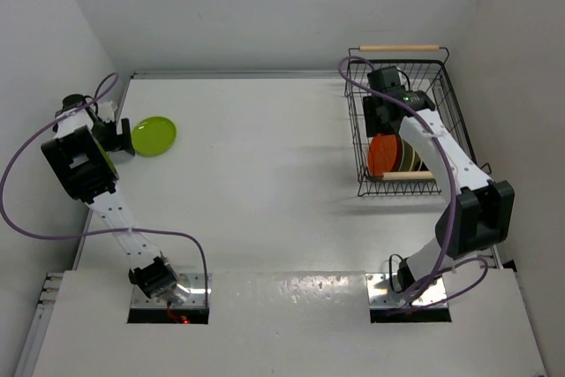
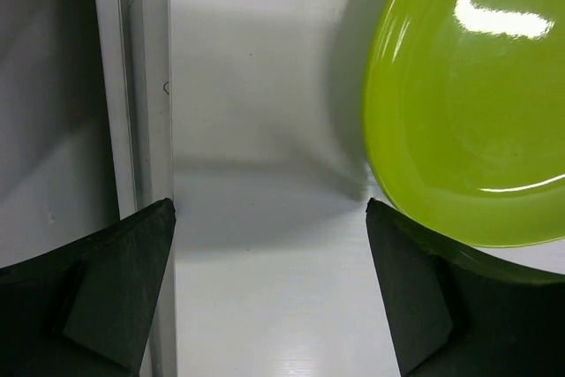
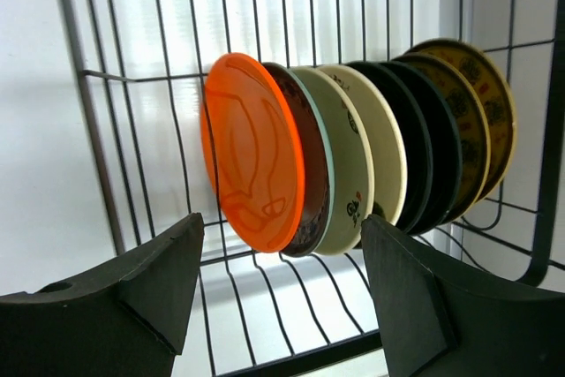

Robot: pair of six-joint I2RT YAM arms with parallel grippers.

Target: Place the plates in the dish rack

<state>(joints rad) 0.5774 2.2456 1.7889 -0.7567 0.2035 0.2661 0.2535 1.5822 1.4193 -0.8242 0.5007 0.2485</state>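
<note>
My left gripper moves to its right in the top view next, then straddles the lime green plate's wall-side rim (image 1: 134, 137) and closes. The rim lies that way, outside my fingers.
A lime green plate (image 1: 154, 136) lies flat on the white table at the far left. My left gripper (image 1: 120, 139) is open just left of it; in the left wrist view (image 2: 269, 293) the right finger touches or underlies the plate's rim (image 2: 468, 112) and nothing is between the jaws. The black wire dish rack (image 1: 455, 103) stands at the far right and holds several plates on edge. In the right wrist view the orange-red plate (image 3: 250, 163) is nearest, then teal-rimmed, cream, black and gold-brown plates. My right gripper (image 3: 281, 293) is open and empty above the rack.
A metal strip (image 2: 141, 77) and the left wall run close beside my left gripper. The rack's wooden rod handles (image 1: 400, 48) sit at its far and near ends. Purple cables loop off both arms.
</note>
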